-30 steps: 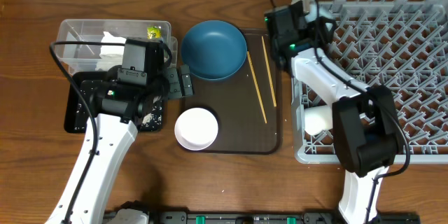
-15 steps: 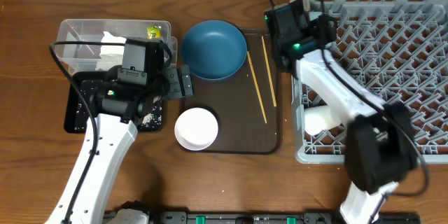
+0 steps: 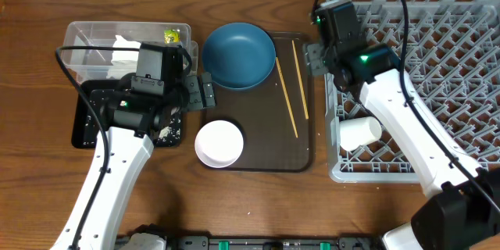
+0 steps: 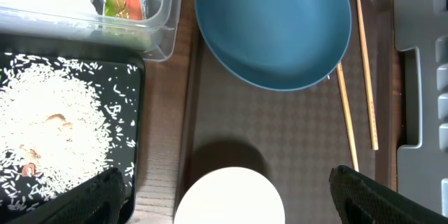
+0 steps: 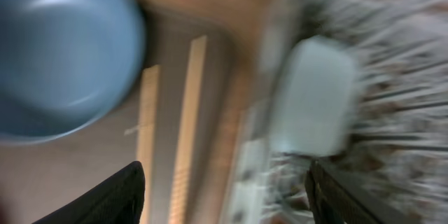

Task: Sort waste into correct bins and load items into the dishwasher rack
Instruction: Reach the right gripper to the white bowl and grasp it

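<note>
My open right gripper moves back across the chopsticks next, and down onto the white bowl's empty rim on the side toward the chopsticks.
The large dark blue bowl (image 3: 238, 55) sits at the back of the brown serving tray (image 3: 266, 156); it also shows in the left wrist view (image 4: 273, 24). The white shallow bowl (image 3: 219, 143) sits at the tray's front left. Two chopsticks (image 3: 286, 98) lie along its right side. The small white cup (image 3: 359, 131) lies in the grey dishwasher rack (image 3: 445, 86). The clear tub (image 3: 86, 35) holds the napkin (image 3: 125, 47) and wrapper (image 3: 169, 37). The black tray (image 3: 82, 129) holds rice crumbs (image 4: 56, 126). My left gripper (image 3: 199, 91) is open behind the white bowl (image 4: 227, 199). My right gripper (image 3: 316, 56) is open and empty over the rack's left edge.
The right wrist view is blurred: blue bowl (image 5: 56, 56), chopsticks (image 5: 185, 126), and a pale rounded thing (image 5: 311, 94) in the rack, which I cannot identify. Bare wooden table (image 3: 258, 211) lies in front of the serving tray.
My right arm has swung from the rack's back left corner toward the front, and its gripper now hangs over the rack's left edge beside the chopsticks. The left arm has not moved.
</note>
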### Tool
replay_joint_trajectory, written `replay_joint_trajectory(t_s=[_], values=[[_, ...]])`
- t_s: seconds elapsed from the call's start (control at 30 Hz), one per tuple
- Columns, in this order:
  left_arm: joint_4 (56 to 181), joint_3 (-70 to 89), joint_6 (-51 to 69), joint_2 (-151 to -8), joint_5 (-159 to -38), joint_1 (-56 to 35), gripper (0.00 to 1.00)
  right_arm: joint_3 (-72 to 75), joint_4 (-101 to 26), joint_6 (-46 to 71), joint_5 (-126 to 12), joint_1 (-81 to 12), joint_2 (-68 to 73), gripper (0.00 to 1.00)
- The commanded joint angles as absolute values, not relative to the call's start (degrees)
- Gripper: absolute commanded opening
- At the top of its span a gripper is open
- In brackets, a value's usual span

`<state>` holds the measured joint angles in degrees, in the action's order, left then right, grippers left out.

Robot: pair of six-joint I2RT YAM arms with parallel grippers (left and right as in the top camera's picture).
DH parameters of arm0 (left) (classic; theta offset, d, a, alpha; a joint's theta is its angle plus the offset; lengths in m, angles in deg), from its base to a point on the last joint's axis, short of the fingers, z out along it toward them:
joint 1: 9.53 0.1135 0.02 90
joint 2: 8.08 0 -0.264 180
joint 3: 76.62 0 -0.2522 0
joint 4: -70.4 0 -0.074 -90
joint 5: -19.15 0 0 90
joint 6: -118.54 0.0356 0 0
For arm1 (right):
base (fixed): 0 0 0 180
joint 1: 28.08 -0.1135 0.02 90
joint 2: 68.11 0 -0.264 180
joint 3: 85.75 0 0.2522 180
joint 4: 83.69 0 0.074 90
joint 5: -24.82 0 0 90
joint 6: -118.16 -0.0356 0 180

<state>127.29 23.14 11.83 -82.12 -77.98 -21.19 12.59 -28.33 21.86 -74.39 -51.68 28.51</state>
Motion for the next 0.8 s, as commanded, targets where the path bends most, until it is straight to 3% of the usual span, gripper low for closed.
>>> replay_joint_trajectory(t_s=[0.0,0.3,0.47,0.77], values=[[127.45,22.12,11.91,-82.17,-77.68,-20.91,0.96,12.52,-26.45,15.19,-54.72,-53.53,30.63,0.69],[127.4,22.12,11.91,-82.19,-77.7,-20.91,0.96,12.52,-26.53,9.14,-47.58,-62.52,39.13,0.63],[127.23,22.09,12.37,-81.77,-77.63,-19.82,0.96,12.52,-27.28,4.59,-47.58,-66.49,43.57,0.55],[127.86,22.09,12.33,-77.88,-77.68,-8.58,0.96,12.52,-27.85,3.78,-45.65,-70.78,48.82,0.49]])
